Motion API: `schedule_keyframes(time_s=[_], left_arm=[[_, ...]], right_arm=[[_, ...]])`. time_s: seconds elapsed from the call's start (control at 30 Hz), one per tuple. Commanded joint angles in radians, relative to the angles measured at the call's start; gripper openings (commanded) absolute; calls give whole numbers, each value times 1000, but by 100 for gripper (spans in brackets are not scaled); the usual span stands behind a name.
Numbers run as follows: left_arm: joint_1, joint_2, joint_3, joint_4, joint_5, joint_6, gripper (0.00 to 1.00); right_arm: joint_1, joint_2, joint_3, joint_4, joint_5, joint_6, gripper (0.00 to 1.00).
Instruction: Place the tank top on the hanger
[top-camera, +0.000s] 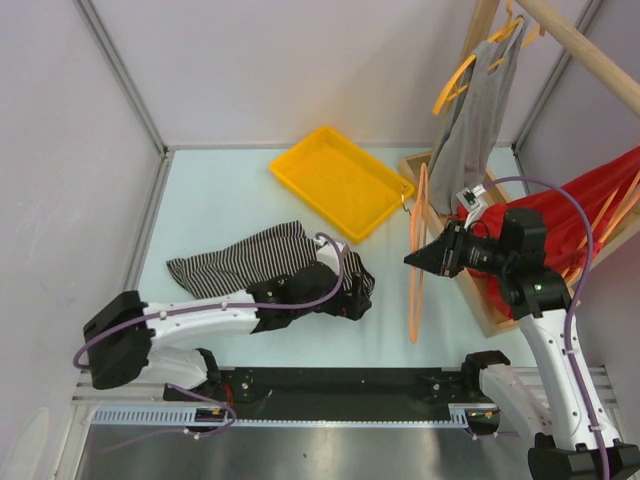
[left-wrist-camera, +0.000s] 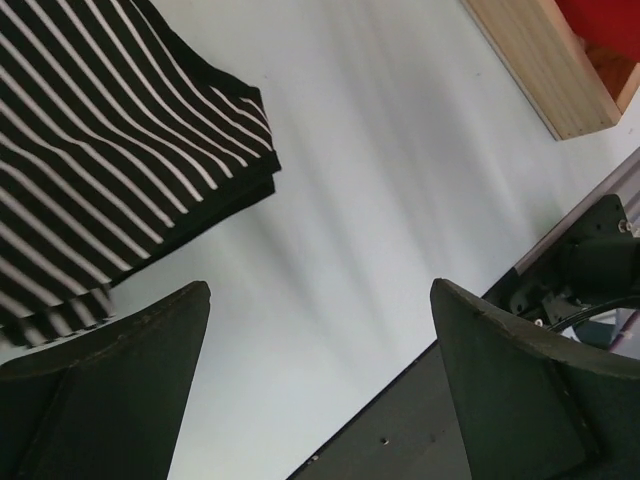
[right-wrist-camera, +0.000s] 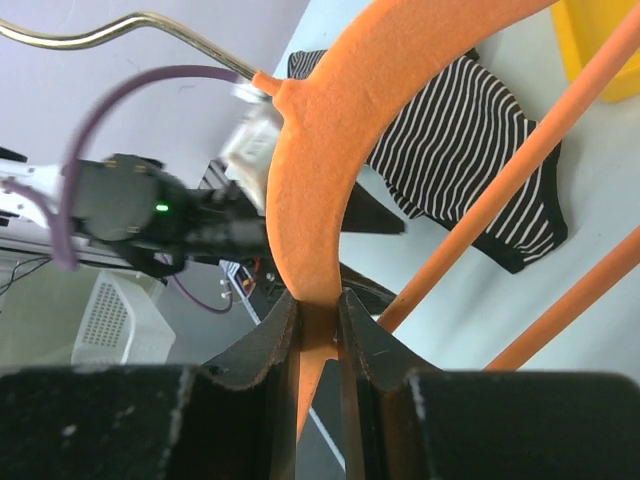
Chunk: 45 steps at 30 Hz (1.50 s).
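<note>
The tank top's dark strap edge (top-camera: 367, 281) (left-wrist-camera: 264, 158) is below and outward of my left gripper, its corner jutting out, so the gripper lowers outward onto it next.
The striped tank top (top-camera: 245, 262) lies crumpled on the table at the left. My left gripper (top-camera: 352, 288) hovers at its right end, open and empty. In the left wrist view the tank top (left-wrist-camera: 100, 150) sits at the upper left, beyond the wide-apart fingers (left-wrist-camera: 140, 390) of the gripper (left-wrist-camera: 320, 300). My right gripper (top-camera: 412, 260) is shut on the orange hanger (top-camera: 416, 305) and holds it edge-on above the table, right of the tank top. In the right wrist view the gripper (right-wrist-camera: 320, 305) pinches the hanger's curved shoulder (right-wrist-camera: 315, 180), with its wire hook (right-wrist-camera: 120, 25) and the tank top (right-wrist-camera: 470, 150) beyond.
A yellow tray (top-camera: 340, 180) lies at the back centre. A wooden rack base (top-camera: 490, 300) stands on the right, with a grey garment (top-camera: 470, 130) on an orange hanger and a big red cloth (top-camera: 590, 210). Its wooden edge also shows in the left wrist view (left-wrist-camera: 545, 70).
</note>
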<state>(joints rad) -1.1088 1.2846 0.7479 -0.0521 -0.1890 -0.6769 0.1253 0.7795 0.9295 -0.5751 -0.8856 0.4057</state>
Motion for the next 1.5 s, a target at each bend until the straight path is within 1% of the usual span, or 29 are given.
schedule_keyframes(time_s=[0.0, 0.13, 0.27, 0.33, 0.43, 0.6, 0.7, 0.77, 0.87, 0.97, 1.0, 1.03, 1.1, 1.13, 1.2, 1.23, 1.3, 1.33, 1.43, 1.47], left_arm=[[-3, 84, 5, 201, 88, -107, 98], [0, 171, 50, 225, 126, -105, 99], [12, 268, 61, 268, 154, -139, 99], [33, 291, 56, 299, 164, -161, 100], [56, 318, 50, 333, 152, -165, 99], [78, 395, 80, 379, 155, -153, 100], [89, 444, 108, 376, 131, -147, 100], [98, 459, 122, 371, 126, -148, 100], [104, 464, 113, 432, 105, -148, 99], [102, 464, 119, 446, 57, -144, 95], [102, 469, 129, 437, -4, -141, 84], [106, 470, 136, 417, -22, -141, 71], [107, 472, 140, 414, -58, -139, 59], [109, 467, 137, 414, -67, -139, 46], [112, 458, 134, 413, -108, -130, 35], [116, 447, 133, 408, -121, -127, 21], [135, 424, 127, 408, -145, -112, 10], [142, 411, 116, 409, -150, -104, 0], [202, 334, 82, 413, -153, -58, 0], [217, 287, 71, 410, -150, -31, 0]], right_arm=[[-12, -22, 2, 15, -62, -10, 19], [-18, -23, -6, 14, -72, -16, 19], [-24, -28, -12, 14, -84, -18, 19], [-27, -34, -14, 12, -93, -19, 19], [-30, -45, -15, 6, -99, -24, 20], [-35, -49, -20, -8, -105, -34, 19], [-36, -51, -21, -14, -108, -34, 20], [-38, -55, -20, -16, -110, -34, 19], [-39, -62, -18, -23, -108, -39, 20], [-39, -59, -26, -25, -108, -39, 20], [-39, -59, -34, -25, -108, -39, 20], [-39, -59, -34, -26, -108, -39, 20], [-39, -62, -35, -26, -110, -41, 20], [-39, -62, -35, -28, -110, -42, 20], [-39, -62, -37, -31, -110, -47, 20], [-41, -60, -40, -32, -111, -48, 20], [-39, -59, -44, -35, -113, -53, 20], [-39, -56, -49, -35, -113, -54, 20], [-39, -59, -50, -35, -115, -51, 20], [-39, -60, -54, -34, -116, -51, 20]])
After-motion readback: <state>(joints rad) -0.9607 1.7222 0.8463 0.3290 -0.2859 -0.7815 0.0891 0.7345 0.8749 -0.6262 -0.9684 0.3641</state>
